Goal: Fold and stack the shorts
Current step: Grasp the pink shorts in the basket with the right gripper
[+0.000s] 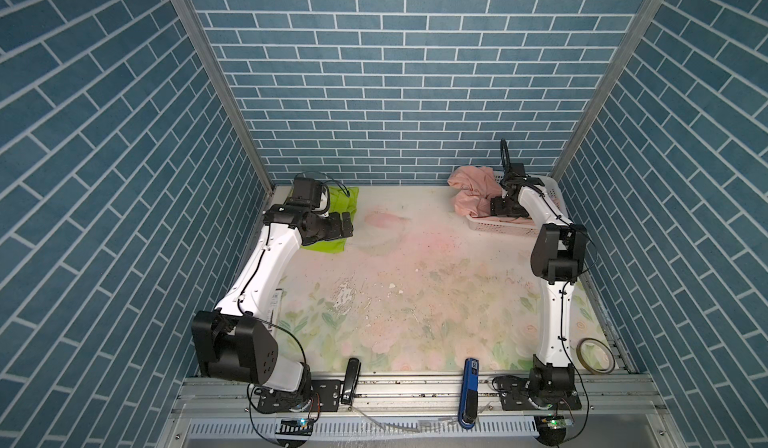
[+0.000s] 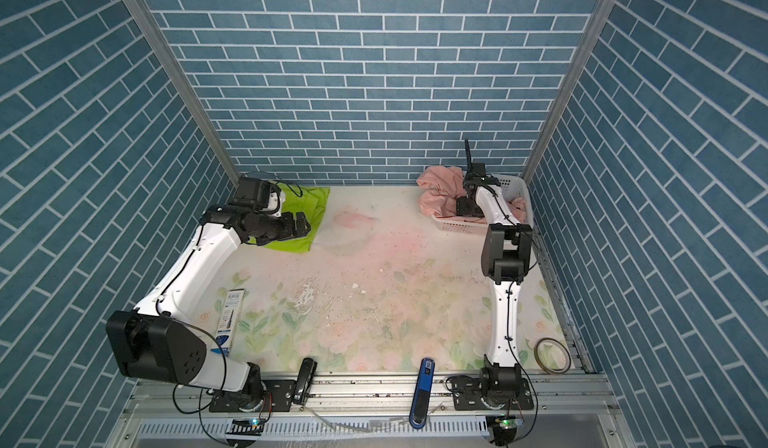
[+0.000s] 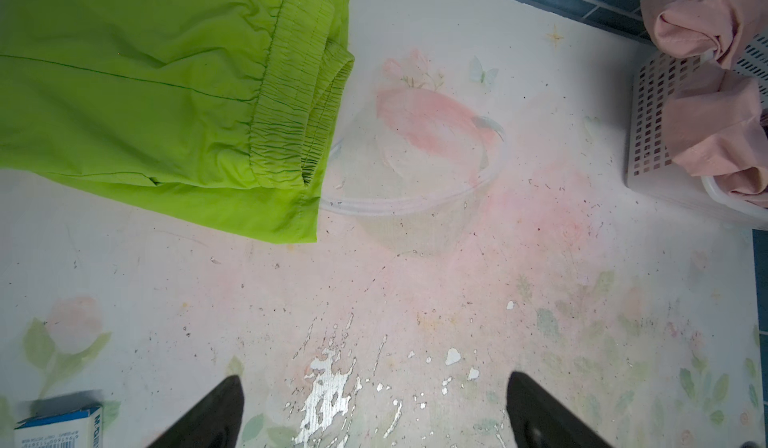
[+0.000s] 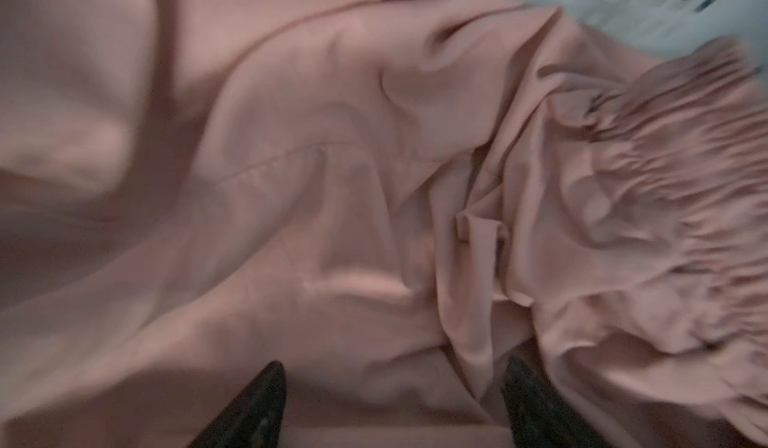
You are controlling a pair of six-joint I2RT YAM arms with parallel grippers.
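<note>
A loose fold of the salmon-pink shorts lies between the open fingers of my right gripper. The gripper should go a little farther down into the basket [image 1: 498,229] next and close on that fold.
The lime-green shorts [image 1: 325,246] [image 2: 318,200] lie folded flat at the back left of the table; their gathered waistband [image 3: 286,105] shows in the left wrist view. My left gripper [image 1: 347,225] [image 2: 302,227] [image 3: 374,379] hovers open beside them, over bare table, holding nothing. The salmon-pink shorts [image 1: 473,188] [image 2: 440,190] [image 3: 706,130] [image 4: 332,176] lie crumpled in the white basket [image 1: 498,229] [image 2: 461,227] and hang over its left rim. My right gripper [image 1: 500,209] [image 4: 395,367] reaches down into the basket, jaws apart just over the pink fabric.
A clear bowl [image 3: 415,211] is printed flat on the floral table right of the green shorts. A tape roll [image 1: 595,355] lies front right, a black stapler [image 1: 350,379] and a blue stapler [image 1: 468,392] on the front rail, a small box [image 2: 230,321] front left.
</note>
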